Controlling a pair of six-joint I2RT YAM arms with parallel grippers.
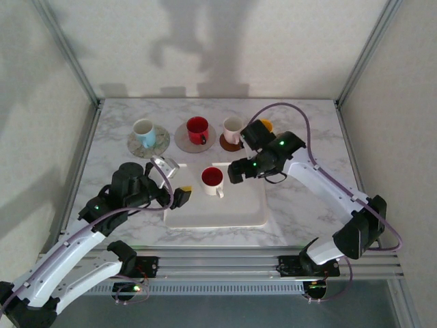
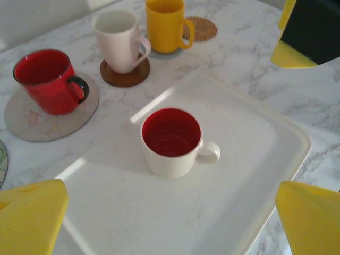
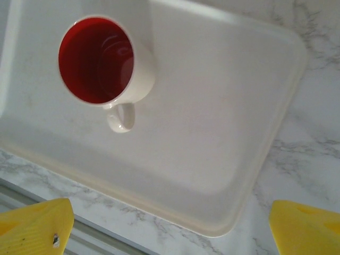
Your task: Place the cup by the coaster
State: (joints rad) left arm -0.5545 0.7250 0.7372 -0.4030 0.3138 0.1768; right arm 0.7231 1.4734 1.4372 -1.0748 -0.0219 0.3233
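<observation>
The white cup's handle (image 1: 220, 193) (image 3: 121, 118) is below my right gripper's fingers and sticks out toward the tray's near edge, so my right gripper should next move across the tray and down onto it.
A white cup (image 1: 212, 179) with a red inside stands upright on the white tray (image 1: 239, 215), handle toward the near edge. My left gripper (image 1: 176, 181) hovers just left of it, open, its yellow fingertips (image 2: 29, 218) wide apart with the cup (image 2: 171, 141) ahead of them. My right gripper (image 1: 235, 171) hangs just right of the cup, also open and empty. In the right wrist view the cup (image 3: 101, 64) sits at the upper left, well off the fingertips (image 3: 34, 226). A small woven coaster (image 2: 201, 28) lies bare to the right of a yellow cup (image 2: 166, 24).
Along the back stand a pale blue cup (image 1: 145, 133) on a patterned coaster, a red cup (image 1: 197, 130) on a grey coaster (image 2: 32, 119), and a pinkish cup (image 1: 232, 128) on a brown coaster (image 2: 125, 77). The right arm partly covers the yellow cup.
</observation>
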